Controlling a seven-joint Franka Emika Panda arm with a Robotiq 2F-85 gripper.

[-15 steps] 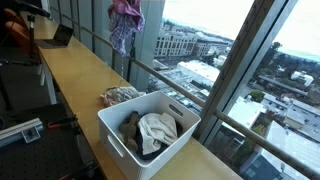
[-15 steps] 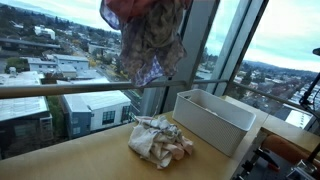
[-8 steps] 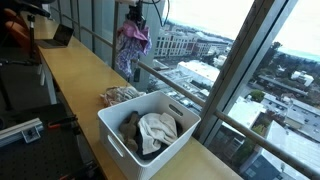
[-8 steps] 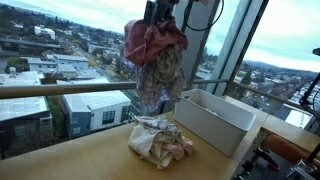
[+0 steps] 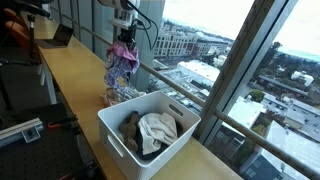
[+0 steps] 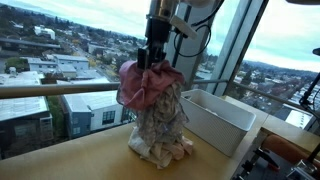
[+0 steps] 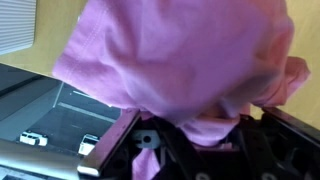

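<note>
The pink cloth already reaches the pale crumpled cloth pile with its lower end, so next I need to lower my gripper a little over that pile and let go of the pink cloth.
My gripper (image 6: 152,58) is shut on a pink and patterned cloth (image 6: 152,100), which hangs from it in both exterior views (image 5: 122,68). The cloth's lower end reaches the pale crumpled cloth pile (image 6: 160,145) on the wooden counter (image 6: 80,155). In the wrist view the pink cloth (image 7: 180,55) fills most of the picture and bunches between the black fingers (image 7: 120,140). A white bin (image 5: 150,130) with a white cloth (image 5: 157,130) and a dark cloth inside stands close by the pile.
A metal rail (image 6: 60,88) and tall windows run along the counter's far edge. The white bin (image 6: 215,118) sits beside the pile. A laptop (image 5: 58,37) stands far down the counter, and a chair and equipment sit on the room side.
The gripper has come down with the pink cloth, from high above the counter to just over the cloth pile. The cloth's lower end now meets the pile.
</note>
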